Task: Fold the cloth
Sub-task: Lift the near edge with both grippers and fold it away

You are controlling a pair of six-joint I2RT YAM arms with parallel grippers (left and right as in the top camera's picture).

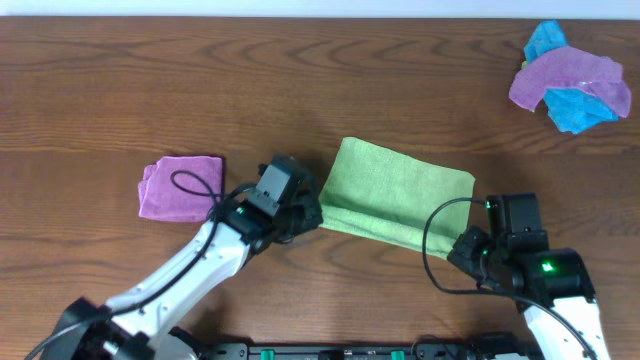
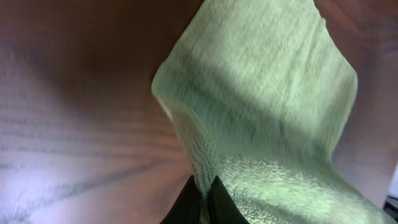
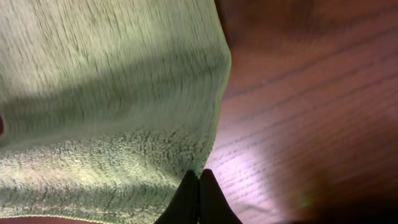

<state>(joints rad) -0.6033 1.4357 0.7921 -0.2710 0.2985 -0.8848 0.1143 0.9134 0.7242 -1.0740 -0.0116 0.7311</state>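
My right gripper is pinching the near corner of the cloth and should carry it outward over the cloth to just short of its far corner (image 1: 466, 182) and let go, because the cloth's far part is uncovered.
The lime-green cloth (image 1: 398, 192) lies in the middle of the wooden table, its near edge doubled over. My left gripper (image 1: 312, 214) is at the cloth's near left corner, shut on that corner; the left wrist view shows the cloth (image 2: 267, 99) pinched between the left gripper's black fingertips (image 2: 206, 185). My right gripper (image 1: 458, 250) is at the near right corner. In the right wrist view the cloth (image 3: 106, 106) fills the left, and the right gripper's fingertips (image 3: 199, 177) are pressed together on its corner edge.
A folded purple cloth (image 1: 178, 187) lies left of the left arm. A heap of purple and bright blue cloths (image 1: 568, 80) sits at the far right corner. The table's near edge runs just behind both arms.
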